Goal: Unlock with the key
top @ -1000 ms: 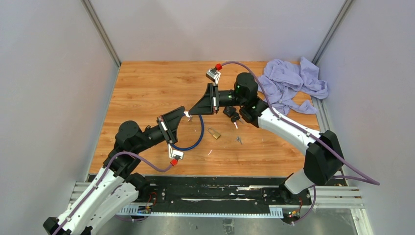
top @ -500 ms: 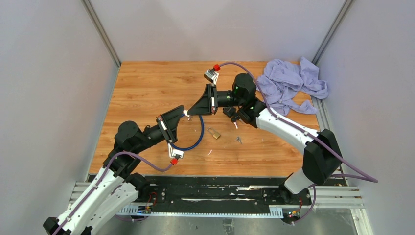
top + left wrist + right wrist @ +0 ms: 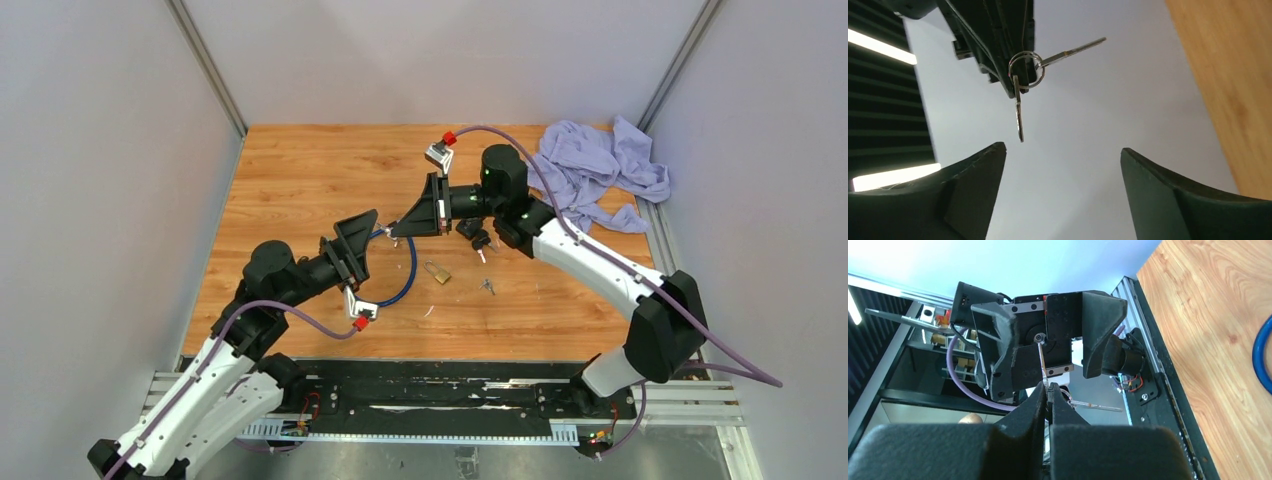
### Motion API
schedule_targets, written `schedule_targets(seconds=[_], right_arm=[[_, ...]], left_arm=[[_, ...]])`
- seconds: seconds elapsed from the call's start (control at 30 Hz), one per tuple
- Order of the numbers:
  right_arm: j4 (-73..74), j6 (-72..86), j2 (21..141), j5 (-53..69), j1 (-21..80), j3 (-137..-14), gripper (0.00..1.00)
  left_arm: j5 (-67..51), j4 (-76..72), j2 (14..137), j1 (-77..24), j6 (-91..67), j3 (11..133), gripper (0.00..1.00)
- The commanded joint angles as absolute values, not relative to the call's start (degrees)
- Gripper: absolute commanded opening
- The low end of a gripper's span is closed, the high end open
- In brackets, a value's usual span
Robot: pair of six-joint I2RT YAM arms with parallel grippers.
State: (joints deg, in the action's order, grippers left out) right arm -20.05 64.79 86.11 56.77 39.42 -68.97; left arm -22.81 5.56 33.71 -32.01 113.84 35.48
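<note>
The blue cable loop lies on the tabletop below, so my open left gripper should next tilt down, lower and close on the loop's far end.
A silver key hangs from a key ring pinched in my right gripper, which is shut on it above the table. In the right wrist view the key's blade pokes out past my shut right gripper, and a second key sticks out sideways from the ring. My left gripper faces it, open, just short of the key and not touching it. A brass padlock lies on the wood below them.
A blue cable loop lies on the table under both grippers. A black lock sits beside the right arm and small loose keys lie close by. A lilac cloth is bunched at the back right corner.
My left gripper has opened and drawn back slightly, letting go of the key. My right gripper has closed on the key and now holds it alone.
</note>
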Motion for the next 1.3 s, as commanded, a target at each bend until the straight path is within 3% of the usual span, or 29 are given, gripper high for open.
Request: schedule_targets(seconds=[0.0,0.23,0.37,0.5,0.9,1.27], right_arm=[[-1.4,50.8,83.8,56.4,38.4,-74.5,0.01],[25.1,27.9,84.1,49.6,38.3,-82.9,0.01],[32.2,21.9,83.6,43.1,38.3,-83.5,0.01],[34.2,20.8,82.5,38.5,37.1,-80.1,0.01],[36.2,22.1,77.0,33.8,29.0,-71.8,0.01],[40.3,20.8,76.0,30.0,28.6,-74.2,0.01]], left_arm=[[-21.2,17.0,34.9,-32.3,101.4,42.7,0.92],[-27.7,44.7,50.2,-32.2,52.4,67.5,0.92],[-29.6,48.8,56.7,-31.9,37.8,71.1,0.91],[-23.7,45.5,63.4,-29.6,33.5,71.7,0.89],[-20.7,38.4,95.9,-20.0,31.5,80.4,0.73],[-16.1,33.6,111.1,-19.4,31.2,85.4,0.61]])
